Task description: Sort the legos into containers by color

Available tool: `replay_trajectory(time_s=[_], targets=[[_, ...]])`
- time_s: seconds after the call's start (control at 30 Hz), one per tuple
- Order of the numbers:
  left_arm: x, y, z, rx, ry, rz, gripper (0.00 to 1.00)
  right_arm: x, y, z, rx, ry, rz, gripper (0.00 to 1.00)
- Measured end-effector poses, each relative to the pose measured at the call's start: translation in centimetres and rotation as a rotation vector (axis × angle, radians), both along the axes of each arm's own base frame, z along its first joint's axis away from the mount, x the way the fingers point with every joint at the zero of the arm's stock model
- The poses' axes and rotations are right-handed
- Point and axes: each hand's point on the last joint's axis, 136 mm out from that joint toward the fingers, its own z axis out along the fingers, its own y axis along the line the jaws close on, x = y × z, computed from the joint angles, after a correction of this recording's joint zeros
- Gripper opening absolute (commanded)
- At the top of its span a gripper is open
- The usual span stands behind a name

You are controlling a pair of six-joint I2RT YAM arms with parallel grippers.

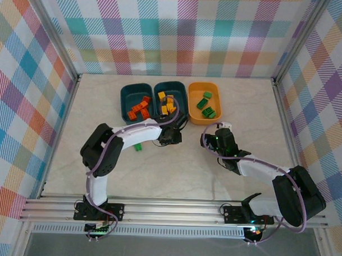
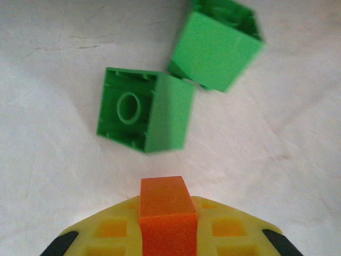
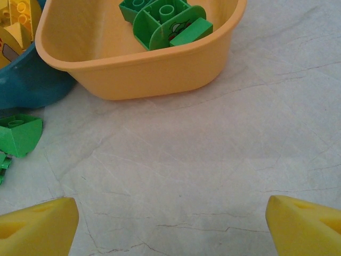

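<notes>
My left gripper goes up and swings outward over the teal tub with the orange bricks next, to let go of this matching brick.
My left gripper (image 2: 166,237) is shut on a small orange brick (image 2: 166,205), pinched between its yellow pads just above the tabletop. Two green bricks (image 2: 143,109) (image 2: 217,45) lie right ahead of it, the nearer one with its hollow side showing. From above, the left gripper (image 1: 170,137) hovers just in front of the middle teal tub (image 1: 181,90). My right gripper (image 3: 170,226) stands open over bare table, facing the orange-yellow tub (image 3: 138,74), which holds green bricks (image 3: 165,24). The left teal tub (image 1: 127,95) holds orange bricks (image 1: 139,109). Yellow bricks (image 1: 169,102) lie in the middle one.
One more green brick (image 1: 138,146) lies on the table under the left forearm. Another green brick (image 3: 20,133) sits left of the right gripper, beside the teal tub (image 3: 26,88). Metal rails and checked walls enclose the table.
</notes>
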Motion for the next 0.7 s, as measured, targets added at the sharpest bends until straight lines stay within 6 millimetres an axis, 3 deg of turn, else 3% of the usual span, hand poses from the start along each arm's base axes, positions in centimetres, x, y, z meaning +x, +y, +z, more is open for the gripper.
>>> replay_trajectory(time_s=[0.17,0.3,0.43,0.53,0.7], targets=[[0.9,0.9,6.6,-0.095,-0.113,-0.012,0.00,0.1,0.0,-0.1,-0.002,0.004,-0.001,0.91],[5.0,5.9,8.9,-0.100,-0.154,0.089,0.00,0.1,0.0,0.0,-0.002,0.002,-0.002,0.91],[9.8,12.1,8.7,-0.078,-0.152,0.234,0.00,0.2,0.0,0.0,-0.002,0.002,-0.001,0.91],[12.7,15.6,7.1,-0.057,-0.126,0.314,0.00,0.2,0.0,0.1,-0.002,0.002,-0.001,0.90],[16.7,17.0,4.2,-0.019,-0.067,0.339,0.06,0.1,0.0,-0.1,-0.004,0.009,0.000,0.90]])
